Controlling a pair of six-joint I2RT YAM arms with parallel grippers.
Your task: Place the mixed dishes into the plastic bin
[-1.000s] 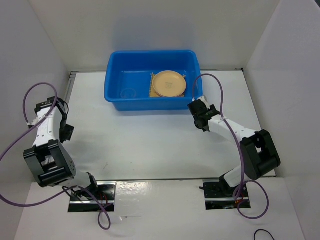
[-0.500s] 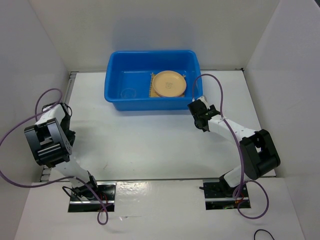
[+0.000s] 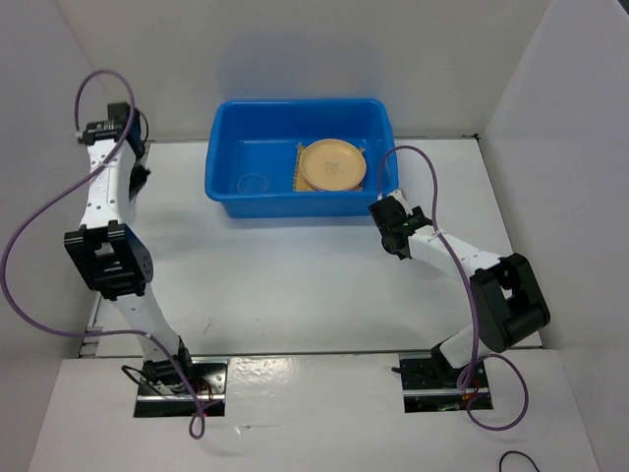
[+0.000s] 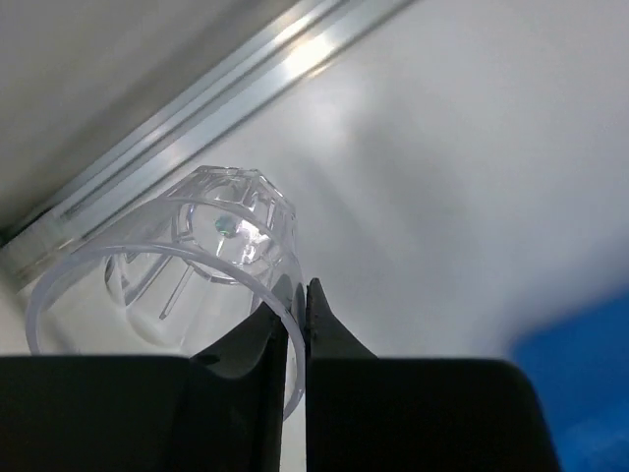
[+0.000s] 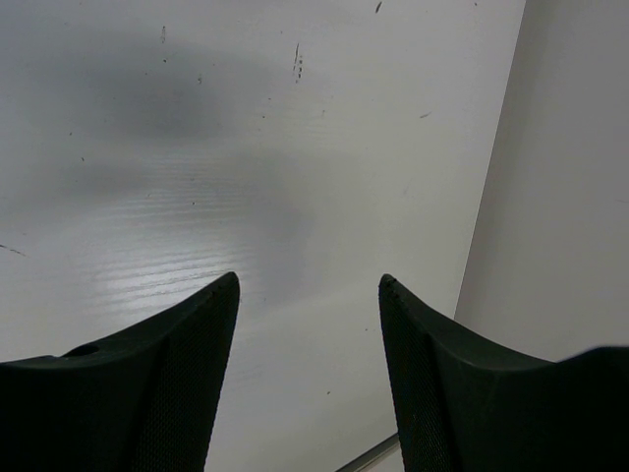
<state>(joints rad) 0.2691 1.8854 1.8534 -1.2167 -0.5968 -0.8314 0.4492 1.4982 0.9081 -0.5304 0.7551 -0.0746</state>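
Next, my left gripper carries the cup up over the bin's rim, then down between the other clear cup and the far side of the bin.
My left gripper is shut on the rim of a clear plastic cup, one finger inside and one outside the wall. The cup lies tilted with its ribbed bottom pointing away, above the white table. From above, the left gripper is at the far left, beside the blue plastic bin. In the bin lie a tan-orange plate on a yellow woven mat and another clear cup. My right gripper is open and empty, just off the bin's near right corner.
A metal rail runs along the table's left edge by the side wall. A corner of the blue bin shows at the right of the left wrist view. White walls enclose the table on three sides.
The left arm has swung from the near left side up to the far left, next to the bin. The right arm has not moved.
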